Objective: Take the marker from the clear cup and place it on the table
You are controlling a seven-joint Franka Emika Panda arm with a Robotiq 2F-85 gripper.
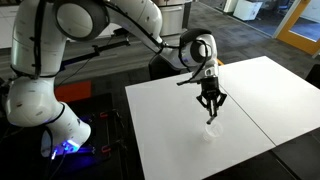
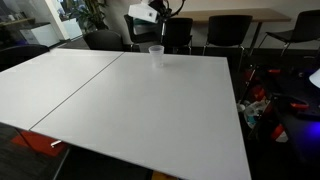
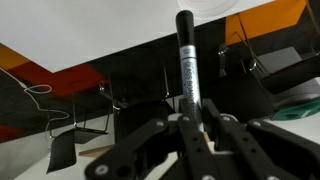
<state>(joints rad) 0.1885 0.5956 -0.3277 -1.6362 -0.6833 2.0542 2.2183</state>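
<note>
My gripper draws back away from the clear cup (image 1: pixel 212 130) and lowers to release the marker next, as the bare tabletop lies below it toward my base.
In the wrist view my gripper (image 3: pixel 190 120) is shut on the marker (image 3: pixel 186 60), a thin dark pen with a pale printed band that sticks straight out from between the fingers. In an exterior view the gripper (image 1: pixel 210 103) hangs a short way above the clear cup (image 1: pixel 212 130), which stands upright on the white table (image 1: pixel 260 95) near its dark seam. In an exterior view the cup (image 2: pixel 156 55) stands near the far edge of the table (image 2: pixel 150 110), with the gripper (image 2: pixel 163 8) above it at the top edge of the picture. The marker is small in an exterior view, where it points down from between the fingers toward the cup.
Dark chairs (image 2: pixel 225 32) and a wooden table (image 2: pixel 235 14) stand behind the far table edge. Clutter lies on the floor at the right (image 2: pixel 262 105). The robot's base with a blue light (image 1: pixel 65 145) is beside the table.
</note>
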